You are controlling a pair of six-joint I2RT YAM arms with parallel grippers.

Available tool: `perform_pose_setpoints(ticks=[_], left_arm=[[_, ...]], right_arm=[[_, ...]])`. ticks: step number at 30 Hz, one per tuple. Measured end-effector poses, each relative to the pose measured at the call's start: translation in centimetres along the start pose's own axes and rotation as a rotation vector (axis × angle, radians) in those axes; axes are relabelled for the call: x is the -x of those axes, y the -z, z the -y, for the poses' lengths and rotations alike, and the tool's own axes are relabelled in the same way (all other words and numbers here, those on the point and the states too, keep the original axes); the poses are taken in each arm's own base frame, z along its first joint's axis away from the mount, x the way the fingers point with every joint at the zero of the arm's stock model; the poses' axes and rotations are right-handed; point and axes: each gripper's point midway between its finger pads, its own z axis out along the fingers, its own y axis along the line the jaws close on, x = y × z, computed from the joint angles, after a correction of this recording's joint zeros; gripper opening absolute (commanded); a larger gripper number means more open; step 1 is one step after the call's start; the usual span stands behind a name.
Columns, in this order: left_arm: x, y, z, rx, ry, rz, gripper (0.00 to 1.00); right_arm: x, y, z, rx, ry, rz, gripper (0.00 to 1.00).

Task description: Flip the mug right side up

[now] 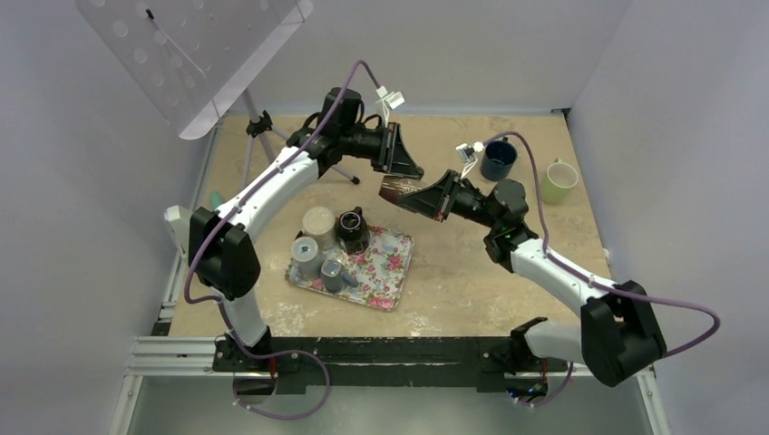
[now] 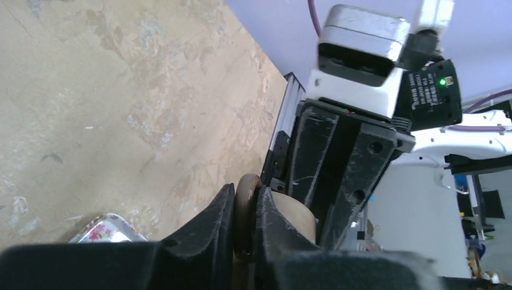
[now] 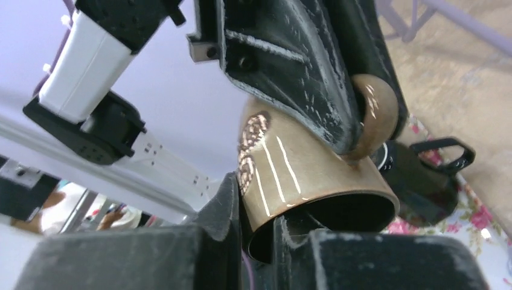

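My right gripper should swing across and down to release the brown mug, since the tabletop near the blue mug lies below, to its right in the top view.
A brown glazed mug (image 1: 395,188) hangs in mid-air above the table, between both grippers. My left gripper (image 1: 405,169) is shut on the mug's handle (image 2: 246,208); its body (image 2: 297,216) shows just behind the fingers. My right gripper (image 1: 415,198) is shut on the mug's rim, one finger inside the mouth and one outside. In the right wrist view the mug (image 3: 308,172) lies tilted with its dark opening towards the camera, and the left gripper's fingers (image 3: 290,66) pinch the handle (image 3: 381,115) from above.
A floral tray (image 1: 388,270) left of centre carries a black mug (image 1: 352,229), a beige cup (image 1: 318,222) and grey cups. A blue mug (image 1: 498,159) and a green mug (image 1: 559,181) stand at the back right. A tripod (image 1: 259,125) holds a white perforated panel at the back left.
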Motion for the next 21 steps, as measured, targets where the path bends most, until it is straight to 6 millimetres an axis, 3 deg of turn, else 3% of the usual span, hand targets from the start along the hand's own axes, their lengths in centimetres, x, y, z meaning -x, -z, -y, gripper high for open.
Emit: perform_pose_setpoints(ticks=[2,3,5,7,9,12,15,17,21], left_arm=[[0.3,0.5,-0.2,0.006,-0.008,0.009,0.87],[0.4,0.7,-0.8,0.049,-0.028,0.018,0.98],[1.0,1.1,-1.7,0.125,-0.067,0.040,1.00],[1.6,1.9,-2.4,0.203,-0.129,0.049,1.00],[2.0,2.9,-3.4,0.295,-0.200,0.050,1.00],[1.8,4.5,-4.9,0.415,-0.297,0.022,1.00],[1.3,6.0,-5.8,0.495,-0.391,-0.026,1.00],[0.8,6.8,-6.0,0.517,-0.453,-0.065,1.00],[-0.8,7.5,-5.6,0.509,-0.565,-0.156,1.00]], right_arm=[[0.9,-0.1,-0.7,-0.011,0.032,0.017,0.00],[1.6,-0.4,-0.9,-0.046,0.037,0.023,0.00],[2.4,-0.7,-0.1,-0.139,0.043,0.013,0.00],[3.9,-0.2,2.5,-0.316,0.063,0.033,0.00],[5.7,1.5,5.5,-0.508,0.099,0.054,0.00],[7.8,5.9,10.1,-0.785,0.146,0.065,0.00],[8.6,11.6,14.9,-1.072,0.157,0.021,0.00],[8.1,14.8,17.7,-1.225,0.142,-0.055,0.00],[6.3,18.3,22.1,-1.399,0.090,-0.242,0.00]])
